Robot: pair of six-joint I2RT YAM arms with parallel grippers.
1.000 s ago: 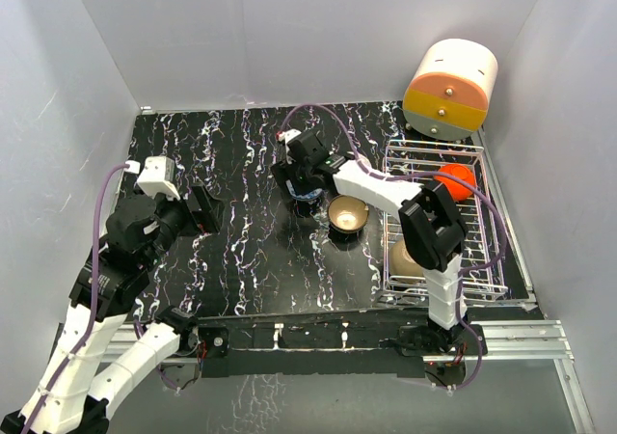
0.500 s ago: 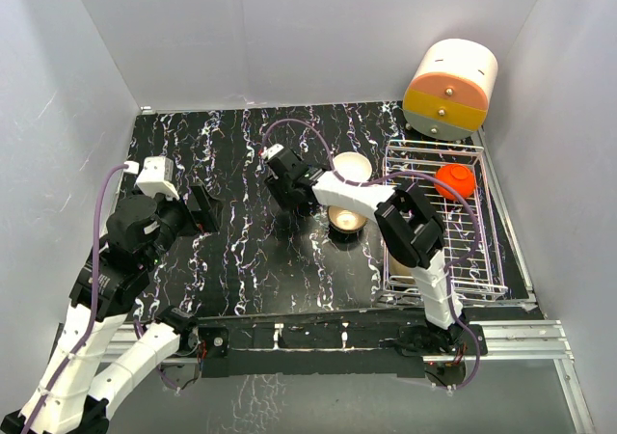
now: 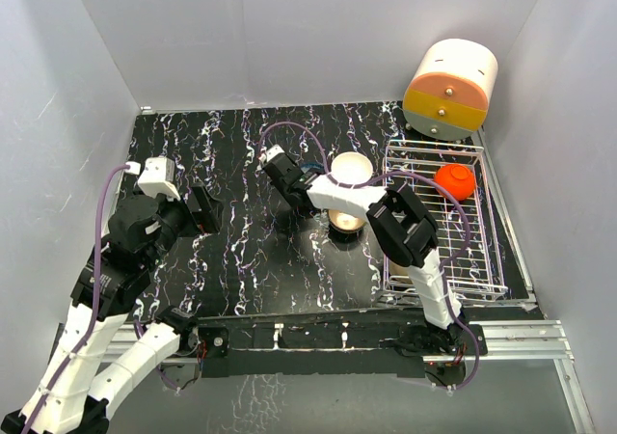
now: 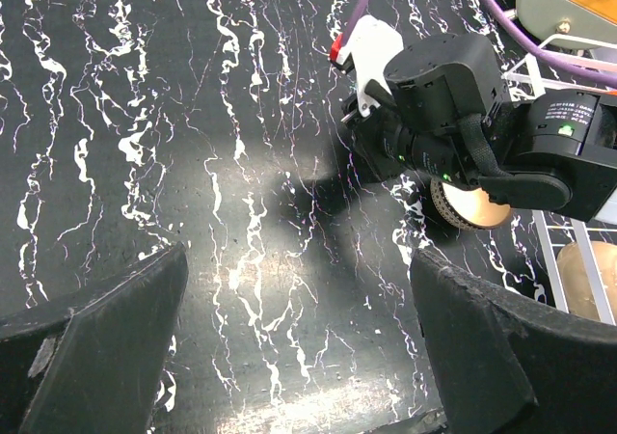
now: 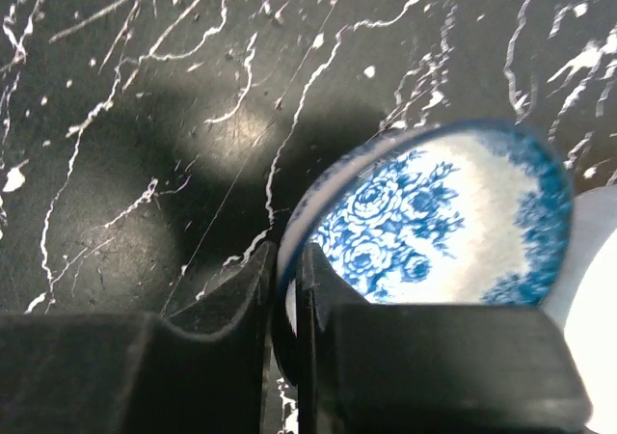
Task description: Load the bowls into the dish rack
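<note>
The rack wires beside the red bowl (image 3: 453, 181) are free, so my right gripper will rise across to them, tilt, lower the patterned bowl and release it.
My right gripper (image 5: 287, 260) is shut on the rim of the blue-and-white patterned bowl (image 5: 434, 222), one finger inside and one outside. From the top view this gripper (image 3: 301, 195) sits mid-table and hides that bowl. A white bowl (image 3: 352, 169) lies just beyond the right forearm, and a tan-gold bowl (image 3: 345, 224) just in front of it. The wire dish rack (image 3: 482, 260) stands at the right with a red bowl (image 3: 453, 181) in its far end and a tan bowl (image 4: 588, 280) nearer. My left gripper (image 4: 299, 260) hangs open over bare table at the left.
An orange-and-cream drum-shaped box (image 3: 450, 89) stands behind the rack in the back right corner. Grey walls close in the black marbled table (image 3: 222, 145) on three sides. The right arm's elbow (image 3: 400, 227) leans over the rack's left edge.
The right gripper has swung left and its jaws have closed onto the blue-and-white bowl's rim. The white bowl has come into view behind the forearm. The left arm has not moved.
</note>
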